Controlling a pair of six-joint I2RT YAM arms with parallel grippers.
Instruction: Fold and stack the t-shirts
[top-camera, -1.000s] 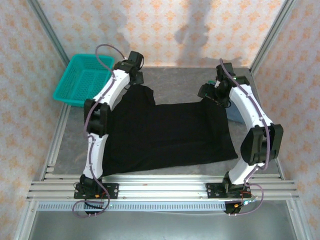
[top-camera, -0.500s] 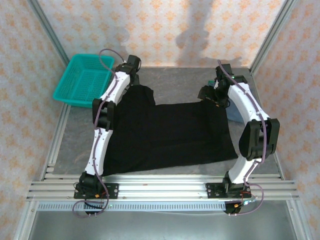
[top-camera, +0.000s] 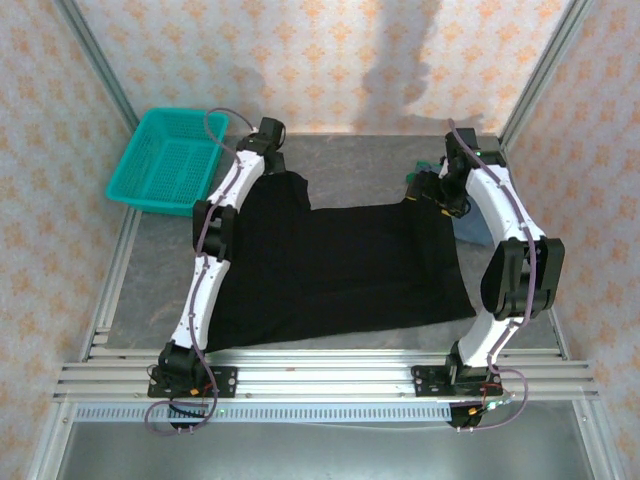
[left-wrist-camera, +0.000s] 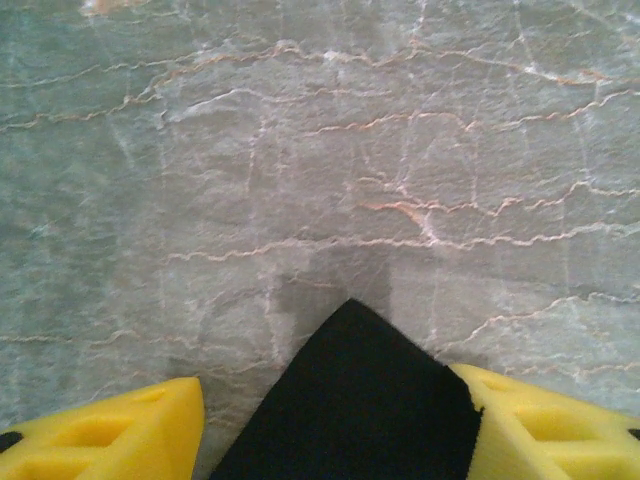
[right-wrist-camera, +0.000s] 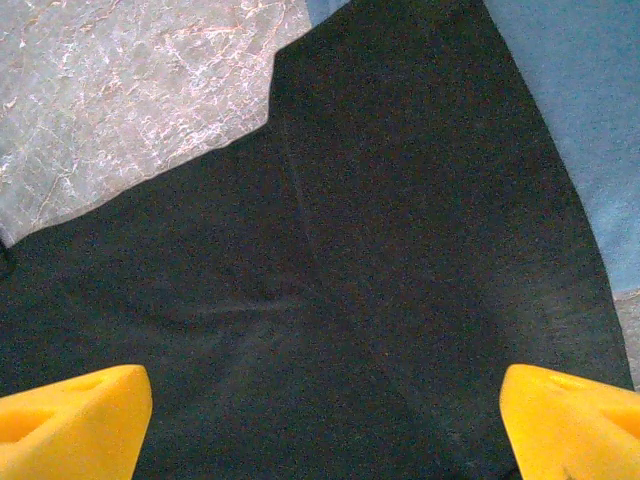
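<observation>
The robot's right gripper needs to move outward and down to the black sleeve's far end, as its fingers are still short of that end.
A large black t-shirt lies spread flat on the grey table. My left gripper is over its far left sleeve corner. In the left wrist view that black corner lies between the yellow fingers, the left gripper open, and the right finger's edge touches the cloth. My right gripper hovers open over the far right part of the shirt. Its fingers stand wide apart above the black cloth, with the right gripper holding nothing. A slate-blue t-shirt lies partly under the black one.
A teal mesh basket stands at the far left of the table. The slate-blue cloth pokes out at the right edge beside my right arm. Bare marbled table stretches beyond the sleeve corner. Metal frame posts border both sides.
My left arm has stretched out straighter, bringing its gripper down onto the sleeve corner, and its jaws have narrowed somewhat. The right gripper has shifted slightly to the right.
</observation>
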